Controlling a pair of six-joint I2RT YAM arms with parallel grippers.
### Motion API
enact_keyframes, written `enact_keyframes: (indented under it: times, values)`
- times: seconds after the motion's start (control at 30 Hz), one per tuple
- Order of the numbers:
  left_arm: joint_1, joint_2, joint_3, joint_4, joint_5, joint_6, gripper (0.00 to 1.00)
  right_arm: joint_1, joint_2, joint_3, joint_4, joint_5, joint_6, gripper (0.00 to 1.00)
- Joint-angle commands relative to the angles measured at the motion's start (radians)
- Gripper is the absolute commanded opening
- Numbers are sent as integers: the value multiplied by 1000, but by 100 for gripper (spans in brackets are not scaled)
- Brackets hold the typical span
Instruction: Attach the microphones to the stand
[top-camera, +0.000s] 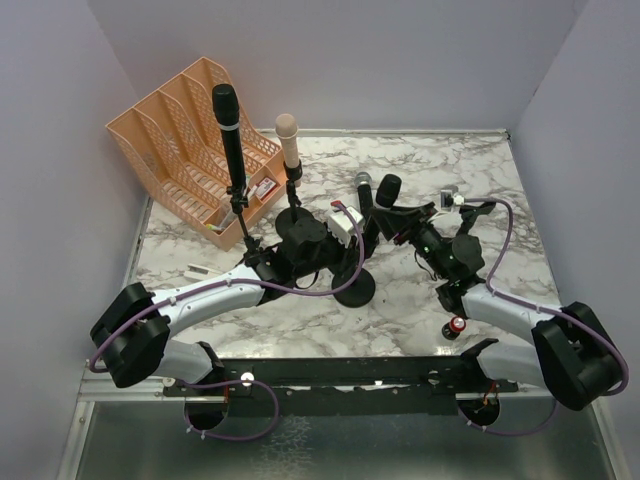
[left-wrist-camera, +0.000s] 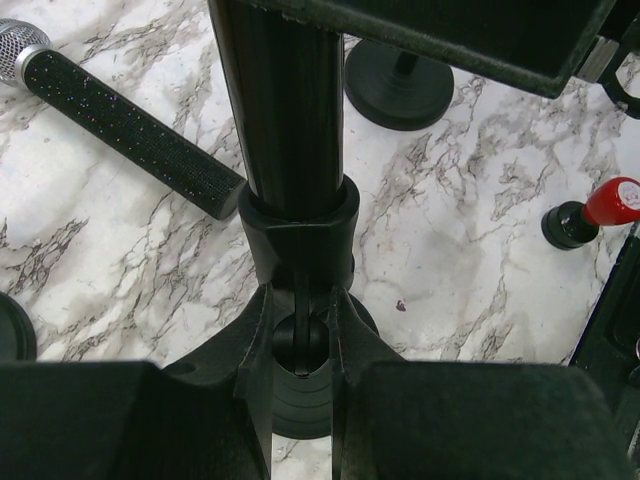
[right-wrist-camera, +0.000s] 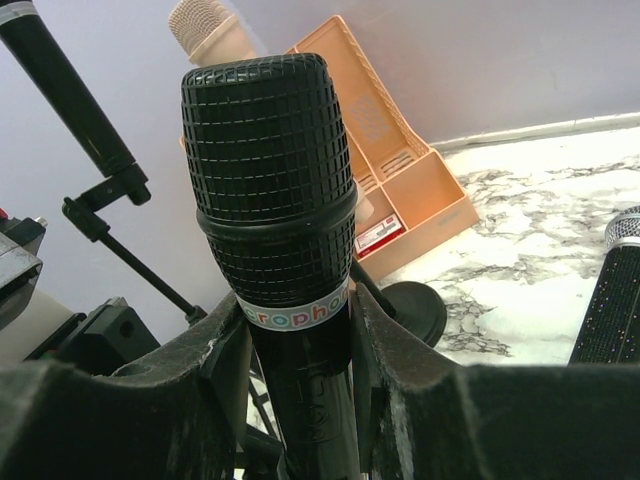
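Observation:
The black microphone's stand, held by my left gripper, goes outward onto the bare marble beside the peach-pink microphone's stand next. My left gripper will release it there, since that spot lies outward.
My right gripper is shut on an all-black microphone just below its mesh head, holding it upright. Its lower body sits in the clip of the middle stand. My left gripper is shut on that stand's thin joint under the clip. A second black microphone and a peach-pink microphone stand clipped on two stands at the back left. The silver-headed microphone lies on the marble table.
An orange file holder stands at the back left. A small red-topped black object stands upright near the right arm. Another stand's round base is close behind. Grey walls enclose the table.

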Motion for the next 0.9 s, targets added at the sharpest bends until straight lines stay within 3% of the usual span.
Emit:
enact_keyframes:
  times: [0.0, 0.23, 0.4, 0.57, 0.7, 0.87]
  values:
    - [13, 56, 14, 92, -105, -25, 0, 104, 97, -140, -462, -311, 107, 5]
    - [12, 57, 10, 91, -105, -22, 0, 104, 56, -132, -475, -296, 95, 10]
    - [11, 46, 0, 86, -114, -8, 0, 104, -89, -70, -579, -175, 51, 28]
    - [12, 46, -2, 69, -112, 16, 0, 104, -195, 82, -740, -19, -126, 20]
    - [11, 51, -3, 63, -107, 22, 0, 104, -180, 166, -814, -28, -314, 17]
    - [12, 60, -3, 63, -96, 22, 0, 103, -192, 177, -825, -79, -370, 19]
